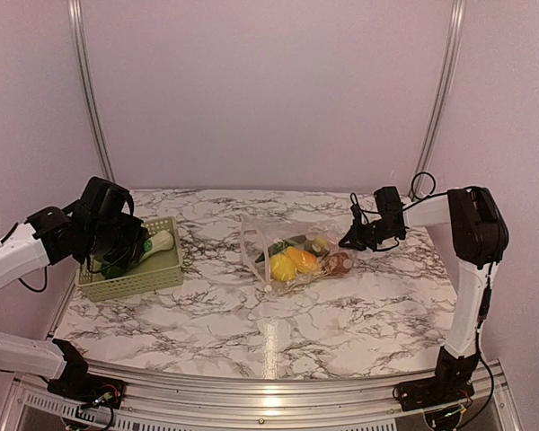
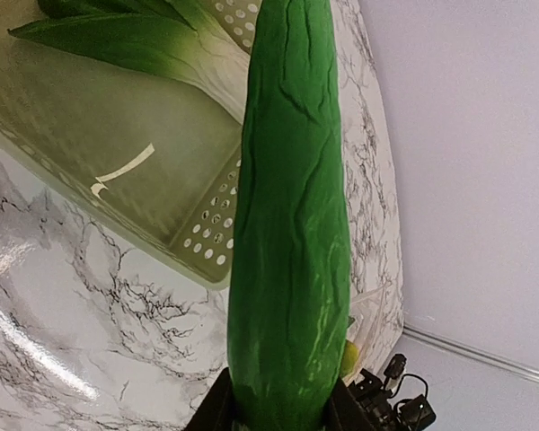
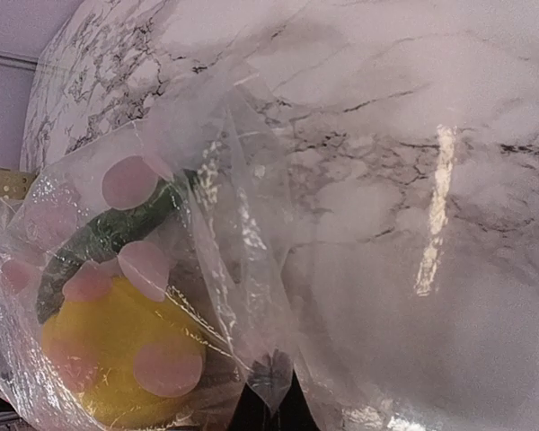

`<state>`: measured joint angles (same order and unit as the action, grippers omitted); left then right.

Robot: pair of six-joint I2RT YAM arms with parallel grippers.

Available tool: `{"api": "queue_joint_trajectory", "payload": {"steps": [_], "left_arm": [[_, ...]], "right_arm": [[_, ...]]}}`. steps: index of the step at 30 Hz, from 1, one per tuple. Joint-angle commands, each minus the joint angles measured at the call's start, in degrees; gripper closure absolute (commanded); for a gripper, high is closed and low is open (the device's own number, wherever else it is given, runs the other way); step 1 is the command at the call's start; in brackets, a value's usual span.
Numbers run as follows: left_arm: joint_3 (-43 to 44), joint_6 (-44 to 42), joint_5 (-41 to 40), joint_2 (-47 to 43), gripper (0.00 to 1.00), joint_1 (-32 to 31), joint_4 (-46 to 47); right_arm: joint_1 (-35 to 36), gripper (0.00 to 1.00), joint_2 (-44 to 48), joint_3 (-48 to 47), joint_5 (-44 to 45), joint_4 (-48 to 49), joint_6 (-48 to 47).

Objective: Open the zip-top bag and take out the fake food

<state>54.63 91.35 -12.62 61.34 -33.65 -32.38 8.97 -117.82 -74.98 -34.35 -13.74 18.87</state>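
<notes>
The left gripper needs to move down slightly next, staying over the basket to release the green cucumber-like toy, since the bare bottom of the basket shows beside the leafy vegetable [image 2: 153, 45].
The clear zip-top bag [image 1: 292, 247] lies mid-table with yellow [image 1: 283, 265], orange [image 1: 303, 259] and brown [image 1: 338, 263] fake food inside. My right gripper [image 1: 348, 241] is shut on the bag's right end. In the right wrist view a fold of the bag's plastic [image 3: 242, 269] is pinched in my right gripper [image 3: 274, 404], with a yellow piece [image 3: 108, 350] and a dark green piece [image 3: 99, 242] behind the film. My left gripper [image 2: 283, 413] is shut on a long green cucumber-like toy [image 2: 287, 224], held over the basket [image 2: 117, 153]. A green-and-white leafy vegetable [image 2: 153, 45] lies in the basket.
The pale green perforated basket [image 1: 135, 283] stands at the table's left edge, under my left gripper [image 1: 119, 256]. The leafy vegetable [image 1: 159, 242] rests against its far right side. Pale walls close the table at the back and sides.
</notes>
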Motion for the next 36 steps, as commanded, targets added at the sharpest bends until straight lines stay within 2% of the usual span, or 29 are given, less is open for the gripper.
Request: {"api": "queue_joint_trajectory", "payload": {"steps": [1, 8, 12, 14, 16, 20, 23, 25, 28, 32, 36], "left_arm": [[1.7, 16.3, -7.0, 3.7, 0.94, -0.8, -7.0], [2.4, 29.4, -9.5, 10.1, 0.91, -0.8, -7.1], [2.4, 30.8, -9.0, 14.4, 0.86, 0.5, -3.0], [2.8, 30.4, -7.8, 16.2, 0.73, 1.2, -1.7], [3.8, 28.4, -7.5, 17.7, 0.51, 1.7, -1.3], [5.8, 18.5, -9.5, 19.0, 0.32, 2.8, 1.2], [8.6, 11.1, -11.4, 19.4, 0.21, 3.2, 0.4], [8.7, 5.4, -11.8, 18.5, 0.16, 3.4, 3.0], [10.2, -9.8, -10.0, 18.7, 0.15, 3.3, 8.7], [10.1, -32.3, 0.0, 20.9, 0.15, 2.5, 18.9], [6.3, -42.3, 11.4, 23.0, 0.25, 2.2, 29.8]], "right_arm": [[-0.5, 1.00, 2.3, 0.5, -0.1, 0.6, -0.3], [-0.5, 1.00, 2.4, 0.6, 0.0, 0.4, -0.7], [-0.4, 1.00, 2.1, 0.3, 0.3, 0.0, -1.0], [-0.4, 1.00, 1.9, 0.1, 0.2, -0.2, -1.0], [-0.4, 1.00, 1.7, -0.1, -0.2, -0.2, -1.1], [-0.5, 1.00, 1.1, -0.9, -1.2, -0.7, -1.5], [-0.4, 1.00, 0.8, -1.4, -1.6, -0.8, -1.5], [-0.4, 1.00, 0.8, -1.6, -2.0, -0.8, -1.6], [-0.4, 1.00, 0.8, -1.6, -2.5, -0.7, -1.5], [-0.4, 1.00, 0.7, -1.4, -3.4, -0.7, -1.6], [-0.2, 1.00, 0.8, -1.1, -3.9, -0.5, -1.6]]}}
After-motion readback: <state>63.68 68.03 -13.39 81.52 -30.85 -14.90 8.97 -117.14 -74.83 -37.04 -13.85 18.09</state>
